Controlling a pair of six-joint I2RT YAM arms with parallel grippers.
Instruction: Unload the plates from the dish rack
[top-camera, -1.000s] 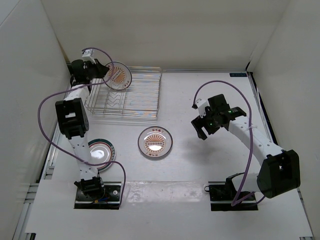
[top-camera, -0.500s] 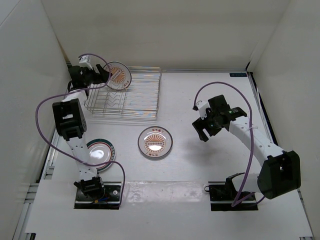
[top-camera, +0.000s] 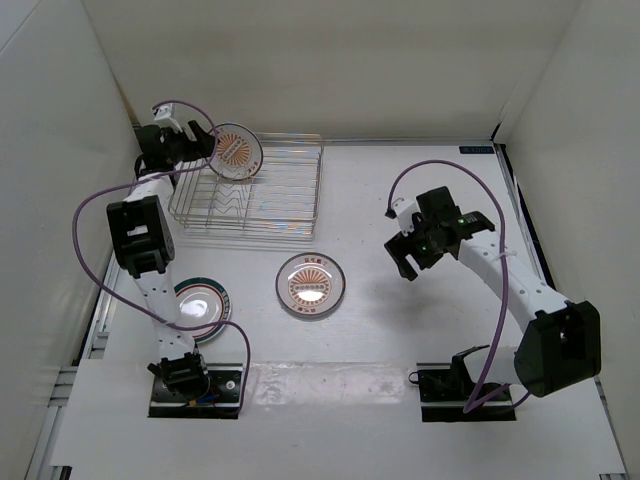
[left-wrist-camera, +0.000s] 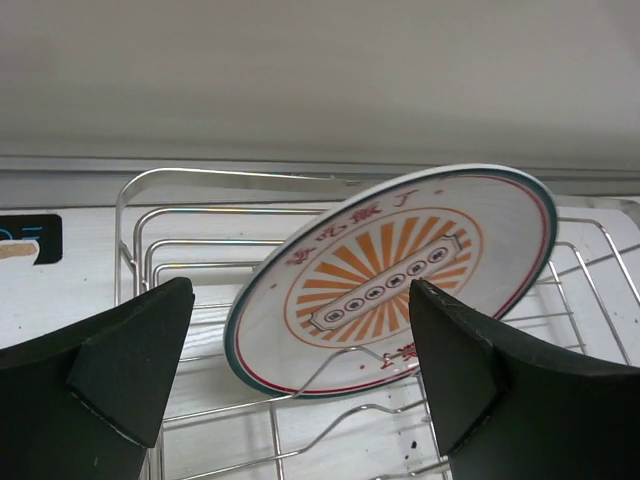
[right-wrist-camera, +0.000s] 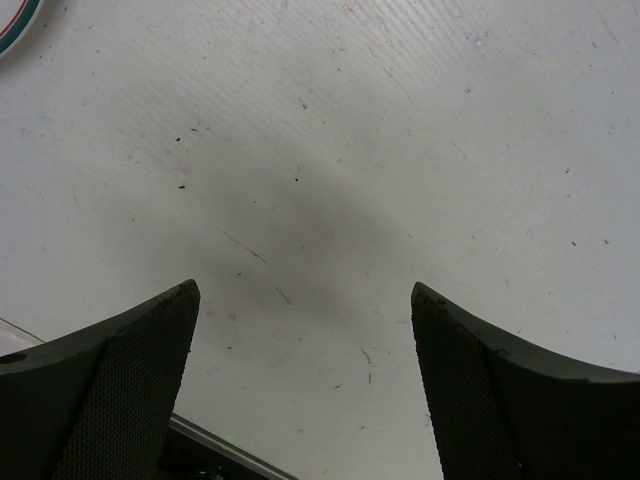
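The sunburst plate is leaning. My left gripper will next move a little toward it and close its fingers across the nearest rim (top-camera: 211, 152) (left-wrist-camera: 297, 393).
The wire dish rack (top-camera: 262, 200) stands at the far left of the table. One orange-sunburst plate (top-camera: 236, 151) leans tilted in its far left corner. My left gripper (top-camera: 203, 148) is open just left of that plate. In the left wrist view the plate (left-wrist-camera: 400, 270) rests on a rack wire (left-wrist-camera: 200, 255) beyond the spread left gripper (left-wrist-camera: 300, 292), and nothing is gripped. A second sunburst plate (top-camera: 311, 284) lies flat on the table. A pale-centred plate (top-camera: 200, 303) lies near the left arm. My right gripper (top-camera: 408, 258) hangs open over bare table.
The enclosure's white walls stand close behind and left of the rack. A plate rim (right-wrist-camera: 14, 22) shows at the top left corner of the right wrist view, where the right gripper (right-wrist-camera: 305, 292) is empty. Purple cables loop off both arms.
My left gripper went from shut at the leaning plate's edge to wide open and drew back slightly left. The plate stays leaning in the rack. The right arm barely moved.
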